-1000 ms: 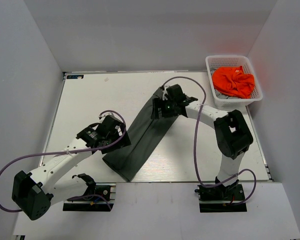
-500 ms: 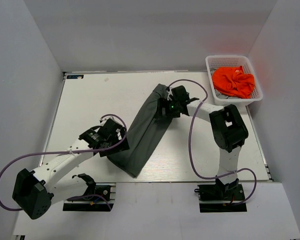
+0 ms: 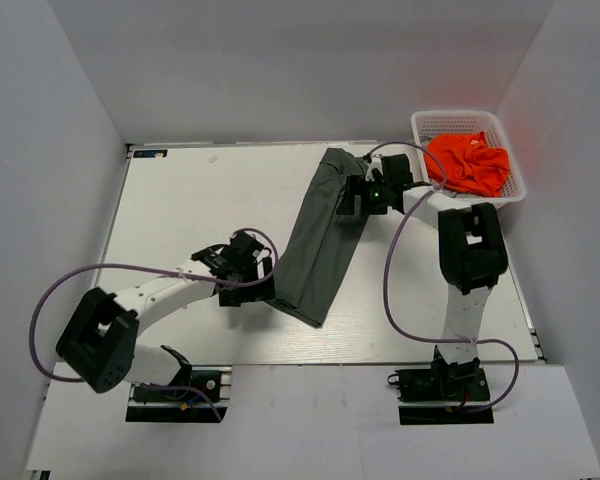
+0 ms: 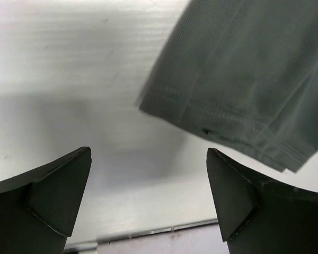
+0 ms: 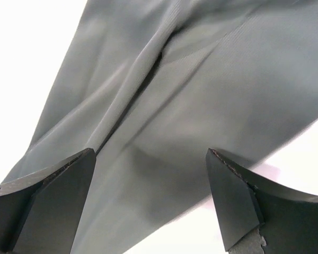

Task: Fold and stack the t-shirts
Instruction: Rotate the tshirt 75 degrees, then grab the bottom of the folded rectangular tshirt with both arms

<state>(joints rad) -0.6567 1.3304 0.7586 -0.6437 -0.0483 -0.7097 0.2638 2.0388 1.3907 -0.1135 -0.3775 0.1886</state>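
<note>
My open left gripper will next move down and outward, across only table, onto the olive-grey t-shirt's hem corner just beyond its fingers.
The dark olive-grey t-shirt (image 3: 320,240) lies folded into a long narrow strip on the white table, running from far to near. Its stitched hem corner (image 4: 238,90) shows in the left wrist view. My left gripper (image 3: 264,290) (image 4: 148,196) stands open just left of the strip's near end, with bare table between its fingers. Over the strip's far end my right gripper (image 3: 352,200) (image 5: 148,201) hovers open, and the grey fabric (image 5: 191,95) fills its view. The orange t-shirt (image 3: 467,162) sits crumpled in the basket.
The white lattice basket (image 3: 458,117) stands at the far right corner, close to the right arm. The table's near edge (image 4: 148,230) runs just below the left fingers. Grey walls enclose the table on three sides.
The grey strip has swung from a diagonal to nearly upright and shifted right and farther away. Both grippers moved right with it, the right one toward the basket.
</note>
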